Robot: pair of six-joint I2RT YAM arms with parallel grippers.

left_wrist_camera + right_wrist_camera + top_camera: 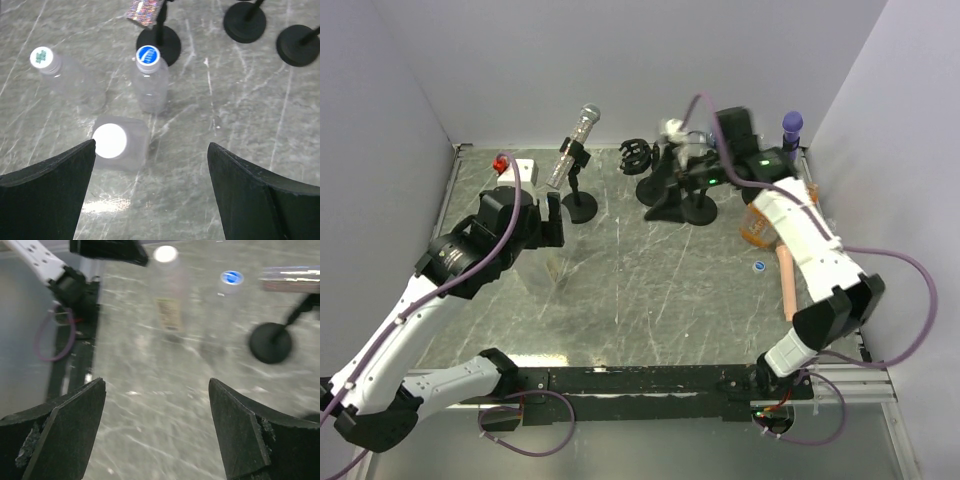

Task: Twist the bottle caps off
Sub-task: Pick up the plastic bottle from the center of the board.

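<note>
My right gripper swings left in the top view next and lowers its open fingers around the blue-capped bottle (231, 277), which stands there still closed.
Three clear bottles stand under my left gripper (151, 150), which is open and holds nothing. One has a blue cap (148, 56), one a white cap with green print (41, 56), and the square bottle (131, 150) nearest the left finger has a plain white cap (109, 140). My right gripper (157, 385) is open and empty over bare table; its view is blurred. Ahead of it stand a yellow-green-labelled bottle (168, 315) with a white cap (166, 254) and a blue-capped bottle (231, 277). An orange bottle (757, 226) lies beside the right arm, and a loose blue cap (759, 267) rests on the table.
A silver glitter microphone (576, 148) on a black stand (581, 207) is behind the bottles. More black stand bases (682, 205) sit at the back centre, with a purple microphone (791, 124) at the back right. A pale pink tube (787, 284) lies along the right arm.
</note>
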